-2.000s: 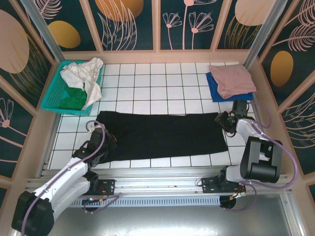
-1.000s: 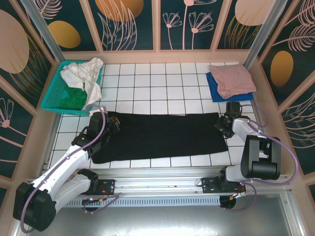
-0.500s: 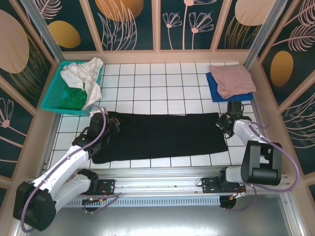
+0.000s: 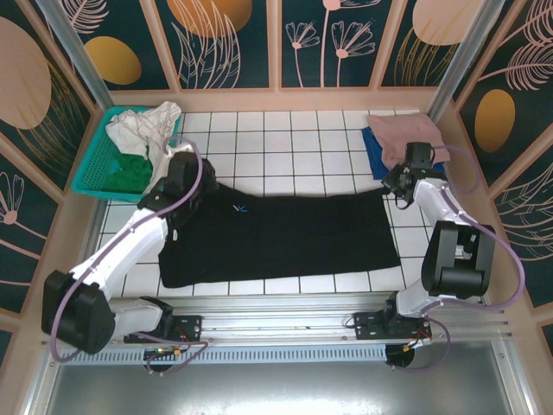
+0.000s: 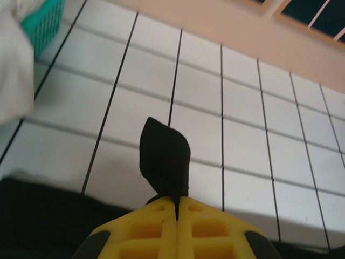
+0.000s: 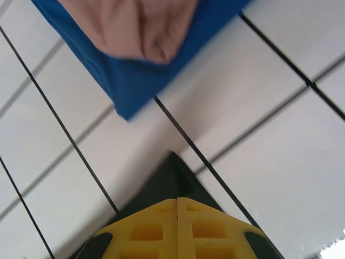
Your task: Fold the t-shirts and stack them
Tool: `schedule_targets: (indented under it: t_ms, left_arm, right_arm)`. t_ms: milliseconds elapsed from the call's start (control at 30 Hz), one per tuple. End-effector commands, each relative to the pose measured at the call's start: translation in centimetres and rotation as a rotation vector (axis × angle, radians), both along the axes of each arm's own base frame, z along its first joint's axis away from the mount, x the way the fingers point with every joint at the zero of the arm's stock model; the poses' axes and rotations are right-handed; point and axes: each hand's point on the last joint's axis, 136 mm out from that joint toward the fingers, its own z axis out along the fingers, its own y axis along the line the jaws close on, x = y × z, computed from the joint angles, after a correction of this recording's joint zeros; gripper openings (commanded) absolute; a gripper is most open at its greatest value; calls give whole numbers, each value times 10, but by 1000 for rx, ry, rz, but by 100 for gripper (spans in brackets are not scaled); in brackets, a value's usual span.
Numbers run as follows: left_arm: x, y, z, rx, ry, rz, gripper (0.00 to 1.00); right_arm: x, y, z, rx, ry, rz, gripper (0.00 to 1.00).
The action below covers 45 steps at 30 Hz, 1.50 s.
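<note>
The folded tip of the t-shirt sticks out past the far edge. My left gripper will pull it back toward my base over the black t-shirt's basket-side end [image 4: 197, 243] next and let go of it.
A large black t-shirt [image 4: 285, 238] lies spread across the white tiles, a small pale-blue starburst mark [image 4: 241, 209] facing up. My left gripper [image 4: 184, 175] is at its far left corner. In the left wrist view the yellow jaws [image 5: 177, 200] are shut on a folded tip of black cloth [image 5: 164, 159]. My right gripper [image 4: 397, 182] is at the far right corner, its jaws [image 6: 177, 200] shut on a black point of cloth [image 6: 173, 181]. A dusty-pink t-shirt [image 4: 404, 137] lies folded on a blue t-shirt [image 4: 378, 154] at the back right.
A teal mesh basket [image 4: 90, 169] holding white and green cloth stands at the back left, close to my left gripper. Wooden walls ring the tiles. The stack's blue corner [image 6: 129, 102] lies just beyond my right jaws. Bare tiles stretch along the back middle.
Both grippers have moved toward the back wall, each with a corner of the black t-shirt. Its far edge has shifted back and the starburst mark now shows. The right jaws have shut.
</note>
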Motion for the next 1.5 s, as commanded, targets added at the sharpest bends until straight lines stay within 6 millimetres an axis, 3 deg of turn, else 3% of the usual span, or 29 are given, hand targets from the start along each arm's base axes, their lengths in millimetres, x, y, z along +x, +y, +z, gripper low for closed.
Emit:
schedule_targets:
  t_ms: [0, 100, 233, 367, 500, 633, 933, 1167, 1467]
  left_arm:
    - [6, 4, 20, 79, -14, -3, 0]
    - [-18, 7, 13, 37, -8, -26, 0]
    - [-59, 19, -36, 0, 75, -20, 0]
    - [-86, 24, -65, -51, 134, -12, 0]
    - [-103, 26, -82, -92, 159, -11, 0]
    - [-115, 28, -96, -113, 183, -9, 0]
    - [-132, 38, -123, -104, 258, 35, 0]
    - [-139, 42, -144, -90, 313, 54, 0]
    - [-147, 53, -155, -80, 346, 118, 0]
  right_arm:
    - [10, 3, 4, 14, -29, 37, 0]
    - [-11, 8, -20, 33, -15, 59, 0]
    - [-37, 10, -51, 91, 28, 61, 0]
    - [-45, 6, -57, 100, 42, 55, 0]
    - [-53, 6, -63, 98, 63, 58, 0]
    - [-61, 1, -70, 106, 82, 41, 0]
    - [-67, -2, -52, 95, 47, 32, 0]
    - [-80, 6, -85, 131, 112, 49, 0]
    - [-87, -2, -85, 97, 134, 23, 0]
